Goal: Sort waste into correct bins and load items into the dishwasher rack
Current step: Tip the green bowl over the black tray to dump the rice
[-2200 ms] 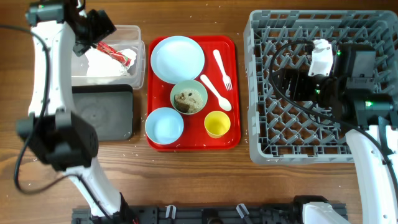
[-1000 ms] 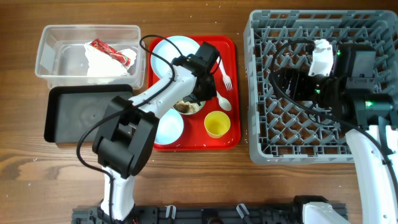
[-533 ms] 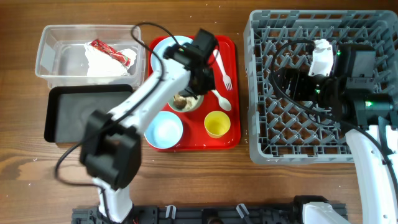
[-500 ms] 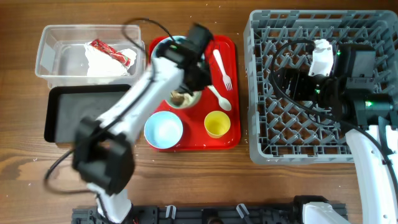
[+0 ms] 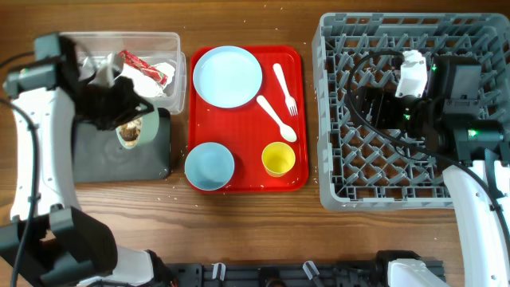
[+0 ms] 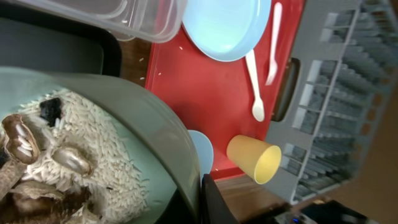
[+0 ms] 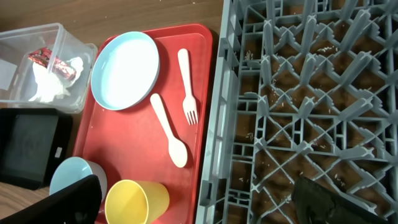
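The tray's bare middle (image 5: pixel 241 127) is to the right of my left gripper in the overhead view. Next I will tip scraps into the black bin (image 5: pixel 103 163), move across to that spot, lower the bowl and let go.
My left gripper (image 5: pixel 130 114) is shut on the rim of the pale green bowl (image 5: pixel 137 129), held tilted above the black bin (image 5: pixel 103 163). In the left wrist view the bowl (image 6: pixel 130 118) fills the lower left of the frame with rice and brown food scraps (image 6: pixel 50 158), its rim pinched in my left gripper (image 6: pixel 198 198). The clear bin (image 5: pixel 76 48) holds the napkin (image 5: pixel 163 70) and wrapper (image 5: pixel 145 67). My right gripper (image 7: pixel 199 208) hangs open and empty over the dishwasher rack (image 5: pixel 470 32).
On the red tray (image 5: pixel 243 135) lie a light blue plate (image 5: pixel 227 76), fork (image 5: pixel 285 88), spoon (image 5: pixel 276 118), light blue bowl (image 5: pixel 209 165) and yellow cup (image 5: pixel 278 159). Rice grains speck the rack floor (image 7: pixel 298 93).
My left arm has carried the green bowl off the red tray leftward to above the black bin. The right arm has not moved.
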Tool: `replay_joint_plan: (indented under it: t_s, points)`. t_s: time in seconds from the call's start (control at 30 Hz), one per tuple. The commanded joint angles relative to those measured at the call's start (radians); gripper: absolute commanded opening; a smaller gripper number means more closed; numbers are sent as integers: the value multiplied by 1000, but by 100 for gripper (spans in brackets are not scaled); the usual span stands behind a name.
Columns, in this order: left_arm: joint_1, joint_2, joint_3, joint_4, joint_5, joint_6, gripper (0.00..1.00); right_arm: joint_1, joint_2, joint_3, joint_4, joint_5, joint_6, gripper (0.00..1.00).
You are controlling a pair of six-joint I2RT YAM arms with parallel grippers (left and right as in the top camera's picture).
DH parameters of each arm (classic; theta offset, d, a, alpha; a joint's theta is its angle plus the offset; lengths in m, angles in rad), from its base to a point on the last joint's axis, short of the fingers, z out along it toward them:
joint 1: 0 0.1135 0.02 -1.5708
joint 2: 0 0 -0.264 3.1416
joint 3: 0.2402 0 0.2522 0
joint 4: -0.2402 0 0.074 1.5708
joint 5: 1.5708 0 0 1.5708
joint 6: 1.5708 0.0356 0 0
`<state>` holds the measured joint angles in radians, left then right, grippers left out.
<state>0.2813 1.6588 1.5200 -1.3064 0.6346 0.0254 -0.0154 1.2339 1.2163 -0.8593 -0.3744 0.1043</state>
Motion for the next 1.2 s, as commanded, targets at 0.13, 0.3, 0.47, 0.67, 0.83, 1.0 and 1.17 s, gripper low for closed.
replay_joint_plan:
  t_s: [0.13, 0.3, 0.47, 0.67, 0.83, 1.0, 1.17]
  points:
    - [235, 49, -274, 266, 439, 185, 4, -4, 8, 19, -12, -20, 11, 100]
    - [337, 142, -310, 291, 594, 184, 4, -4, 8, 19, -19, -20, 11, 100]
    - [392, 241, -310, 297, 784, 114, 4, -4, 8, 19, -21, -20, 11, 100]
    - [435, 251, -310, 294, 943, -19, 4, -4, 8, 19, -25, -20, 11, 100]
    - [436, 251, -310, 298, 942, -37, 4, -4, 8, 19, -24, -20, 11, 100]
    - [436, 251, -310, 297, 942, -113, 4, -4, 8, 19, -24, -20, 37, 100]
    - [422, 245, -303, 289, 942, -205, 4, -4, 8, 19, -19, -20, 37, 100]
